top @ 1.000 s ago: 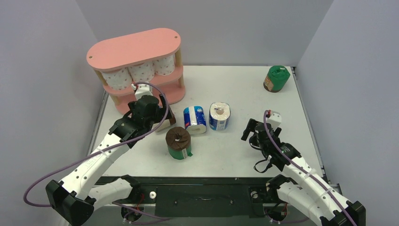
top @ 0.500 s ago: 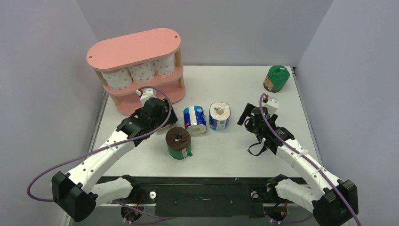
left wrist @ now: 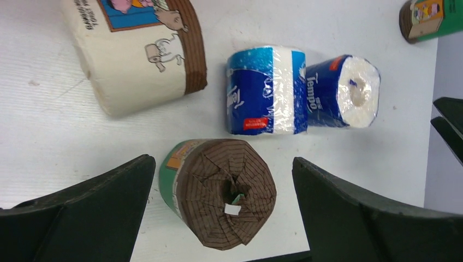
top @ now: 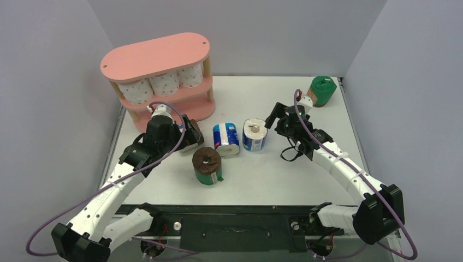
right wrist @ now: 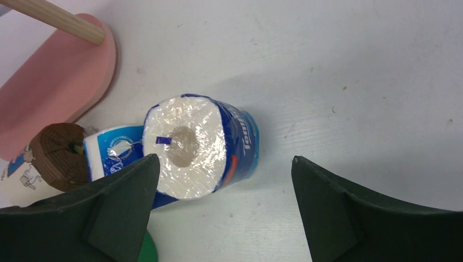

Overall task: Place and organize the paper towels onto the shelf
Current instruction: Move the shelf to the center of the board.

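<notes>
The shelf is higher and farther outward, so my left gripper will next lift outward and to the left in the top view, onto the top board's near edge [top: 143,77].
The pink shelf [top: 155,57] stands at the far left with three white pink-dotted paper towels [top: 164,83] on its middle tier. A brown-topped green roll [top: 207,165] [left wrist: 221,199] stands on the table, and my open left gripper [top: 191,135] [left wrist: 223,164] hovers over it, one finger on each side and neither touching it. A beige roll [left wrist: 136,54] lies beside it. One blue-and-white roll [top: 226,139] [left wrist: 265,90] lies on its side. Another [top: 255,134] [right wrist: 196,147] stands upright. My open right gripper [top: 275,117] [right wrist: 225,159] hangs just right of the upright one, empty.
A green-wrapped roll [top: 320,90] stands at the far right corner. The shelf's bottom board [right wrist: 54,87] and a wooden post [right wrist: 60,19] show in the right wrist view. Grey walls close in the table [top: 284,174] on three sides.
My right arm has reached far and left, bringing its gripper from the near right up to the upright blue roll. My left gripper has drawn back slightly from the shelf over the brown-topped roll.
</notes>
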`<state>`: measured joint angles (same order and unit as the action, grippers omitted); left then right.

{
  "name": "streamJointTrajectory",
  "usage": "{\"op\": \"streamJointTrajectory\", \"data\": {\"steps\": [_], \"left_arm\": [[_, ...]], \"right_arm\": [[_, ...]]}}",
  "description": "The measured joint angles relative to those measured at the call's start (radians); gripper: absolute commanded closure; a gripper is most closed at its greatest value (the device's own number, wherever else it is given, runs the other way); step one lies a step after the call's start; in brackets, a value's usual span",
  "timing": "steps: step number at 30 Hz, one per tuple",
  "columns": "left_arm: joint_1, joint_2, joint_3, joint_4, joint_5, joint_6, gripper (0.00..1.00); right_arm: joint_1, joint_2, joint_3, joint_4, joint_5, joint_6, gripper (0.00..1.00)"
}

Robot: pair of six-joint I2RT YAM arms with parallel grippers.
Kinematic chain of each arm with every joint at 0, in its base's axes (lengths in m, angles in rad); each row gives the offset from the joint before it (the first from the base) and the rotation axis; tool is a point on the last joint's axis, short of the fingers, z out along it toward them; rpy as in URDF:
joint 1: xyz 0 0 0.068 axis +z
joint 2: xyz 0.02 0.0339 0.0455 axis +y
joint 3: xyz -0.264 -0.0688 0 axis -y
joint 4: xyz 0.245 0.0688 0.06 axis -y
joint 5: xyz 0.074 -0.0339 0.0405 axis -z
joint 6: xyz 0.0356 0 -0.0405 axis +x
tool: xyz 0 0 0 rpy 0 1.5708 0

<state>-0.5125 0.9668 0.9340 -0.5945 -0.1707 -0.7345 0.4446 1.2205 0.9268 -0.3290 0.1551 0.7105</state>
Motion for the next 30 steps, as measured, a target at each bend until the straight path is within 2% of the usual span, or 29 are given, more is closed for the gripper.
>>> {"op": "streamJointTrajectory", "data": {"steps": [4,8,15,20,26,30], "left_arm": [[0.111,-0.017,0.000,-0.001,0.047,0.017,0.04],[0.155,-0.043,0.034,-0.024,0.046,0.044,0.04],[0.190,-0.141,0.196,-0.030,-0.087,0.045,0.04],[0.250,-0.124,0.321,0.028,-0.140,-0.044,0.03],[0.372,-0.013,0.356,0.126,-0.080,-0.198,0.00],[0.454,0.089,0.332,0.242,0.027,-0.331,0.14]], "right_arm": [[0.002,0.008,0.030,0.043,-0.010,-0.003,0.15],[0.009,0.024,0.051,0.092,-0.021,-0.003,0.15],[0.018,0.035,0.052,0.149,-0.068,0.009,0.16],[0.029,0.031,0.053,0.156,-0.093,0.026,0.17],[0.034,-0.074,-0.007,0.144,-0.101,0.037,0.17],[0.034,-0.190,-0.064,0.119,-0.100,0.037,0.17]]}}
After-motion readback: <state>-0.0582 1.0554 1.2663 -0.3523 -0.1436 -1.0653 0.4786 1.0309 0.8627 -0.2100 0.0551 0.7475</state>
